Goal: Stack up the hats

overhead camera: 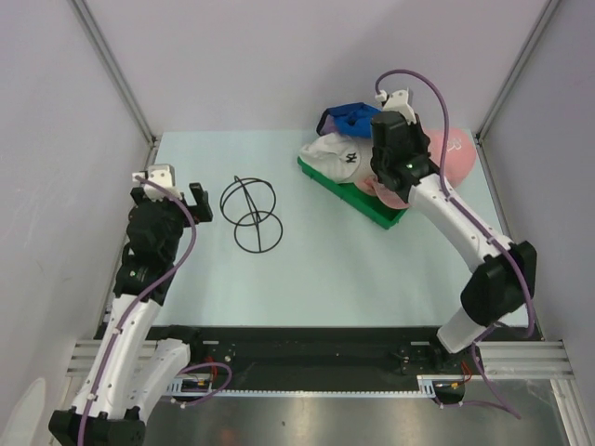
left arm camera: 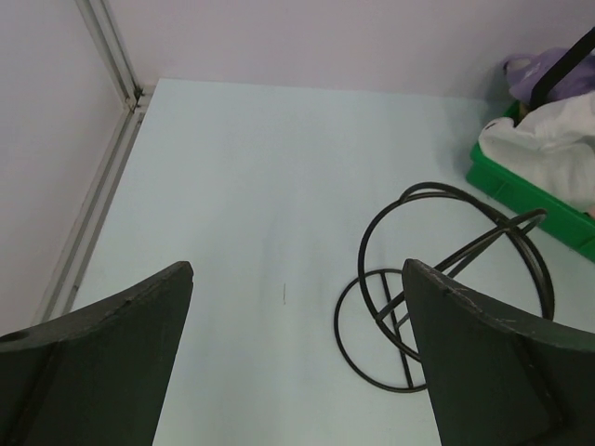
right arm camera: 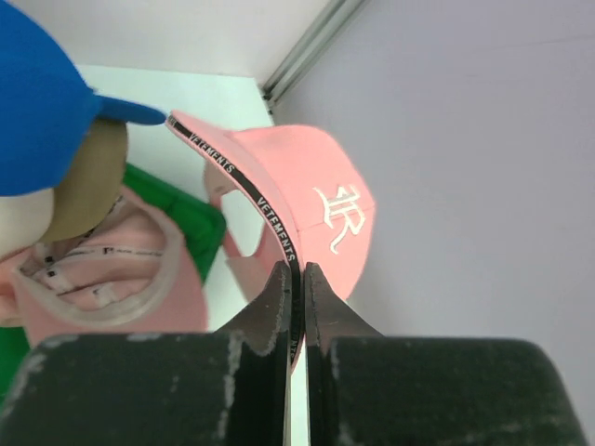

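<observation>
I next swing the pink hat (overhead camera: 456,153) in my right gripper to the left in the top view, over the bare wire-frame stand there, and release it.
Several hats lie piled at the back right. A white hat (overhead camera: 339,158) rests on the green tray (overhead camera: 372,209), with a royal blue hat (overhead camera: 351,116) behind it and a pink hat (overhead camera: 456,153) to the right. My right gripper (right arm camera: 296,279) is shut on the pink hat (right arm camera: 316,204), pinching its black lettered edge band. The blue hat (right arm camera: 37,102) and a tan patch (right arm camera: 84,181) sit to the left of it. My left gripper (left arm camera: 299,269) hangs open and empty over the table, far from the hats. A lavender hat (left arm camera: 539,70) peeks out behind the white hat (left arm camera: 548,139).
A black wire-frame stand (overhead camera: 253,216) stands mid-table, just right of the left gripper (overhead camera: 172,195); in the left wrist view the stand (left arm camera: 446,279) sits behind the right finger. Enclosure walls close in the back and sides. A pink cap interior (right arm camera: 102,269) lies over the green tray (right arm camera: 200,232).
</observation>
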You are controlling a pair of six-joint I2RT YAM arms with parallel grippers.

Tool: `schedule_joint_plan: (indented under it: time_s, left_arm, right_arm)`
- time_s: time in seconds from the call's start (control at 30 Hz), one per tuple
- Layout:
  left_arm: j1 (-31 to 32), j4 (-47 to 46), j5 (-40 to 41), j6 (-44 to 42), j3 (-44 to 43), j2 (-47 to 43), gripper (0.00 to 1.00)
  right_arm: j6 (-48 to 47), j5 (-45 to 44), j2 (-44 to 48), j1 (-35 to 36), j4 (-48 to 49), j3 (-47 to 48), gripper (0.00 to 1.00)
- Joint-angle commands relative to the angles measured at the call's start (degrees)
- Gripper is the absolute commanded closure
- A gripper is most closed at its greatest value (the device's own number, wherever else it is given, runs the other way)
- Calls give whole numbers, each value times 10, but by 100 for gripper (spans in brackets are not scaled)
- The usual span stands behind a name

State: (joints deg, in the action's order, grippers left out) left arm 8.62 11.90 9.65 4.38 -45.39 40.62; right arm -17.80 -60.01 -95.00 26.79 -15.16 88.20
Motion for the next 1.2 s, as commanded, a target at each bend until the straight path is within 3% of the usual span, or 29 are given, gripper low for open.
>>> schedule_joint_plan:
  time_s: [0.0, 0.13, 0.27, 0.43, 0.73, 0.93, 1.17]
  left_arm:
    - [3, 20, 27, 0, -21, 33, 0]
    - [3, 24, 21, 8, -22, 37, 0]
    - [3, 31, 13, 16, -24, 42, 0]
    - [3, 55, -14, 31, -34, 69, 0]
    - [-7, 87, 32, 48, -57, 91, 0]
    - [-107, 75, 66, 89, -50, 62, 0]
    - [-113, 79, 59, 98, -52, 63, 0]
  right_arm:
    - [-7, -64, 81, 35, -43, 27, 100]
    - [16, -72, 117, 46, -79, 25, 100]
    - [-56, -107, 148, 113, 17, -10, 100]
    - [-71, -133, 146, 141, 20, 9, 100]
    - [-90, -26, 137, 329, 82, 53, 100]
    - [-101, 85, 124, 388, 171, 30, 100]
    - [-151, 161, 54, 418, 265, 14, 100]
